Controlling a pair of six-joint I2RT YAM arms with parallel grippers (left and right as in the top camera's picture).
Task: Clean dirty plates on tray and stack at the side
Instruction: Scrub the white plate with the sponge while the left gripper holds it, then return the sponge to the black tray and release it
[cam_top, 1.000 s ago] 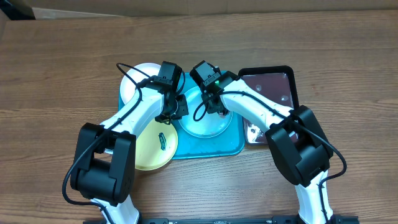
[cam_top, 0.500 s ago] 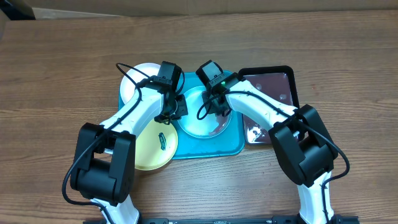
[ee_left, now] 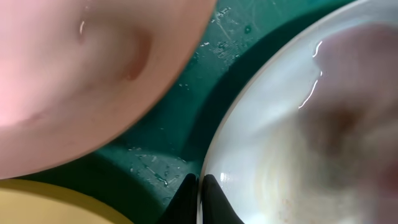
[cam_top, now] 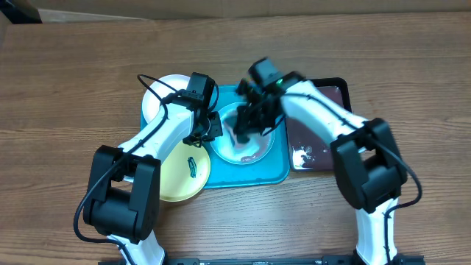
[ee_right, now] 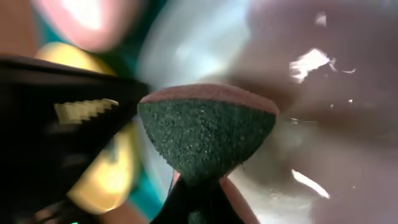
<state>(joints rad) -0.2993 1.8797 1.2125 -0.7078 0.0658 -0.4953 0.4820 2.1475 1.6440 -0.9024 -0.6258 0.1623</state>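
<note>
The robot's right gripper will lift toward the right in the overhead view and go down into the black tray to let go of the sponge, since the white plate has been scrubbed and the sponge belongs back in the tray.
A white plate (cam_top: 249,147) lies in the turquoise tray (cam_top: 274,171). My left gripper (cam_top: 210,132) is shut on that plate's left rim; in the left wrist view the black fingertips (ee_left: 200,193) pinch the edge of the plate (ee_left: 298,143). My right gripper (cam_top: 246,128), blurred by motion, is over the same plate and shut on a dark green sponge (ee_right: 205,134). A pale pink plate (cam_top: 163,94) sits at the tray's far left corner. A yellow-green plate (cam_top: 176,175) with a dark smear overlaps the tray's near left edge.
A black tray (cam_top: 316,82) holding dark liquid stands right of the turquoise tray, partly under my right arm. Bare wooden table (cam_top: 73,88) surrounds both trays. The left gripper's black body (ee_right: 62,124) shows close beside the sponge in the right wrist view.
My right arm has swung to the right and back over the white plate with the sponge, now blurred. The left gripper and all three plates have stayed put.
</note>
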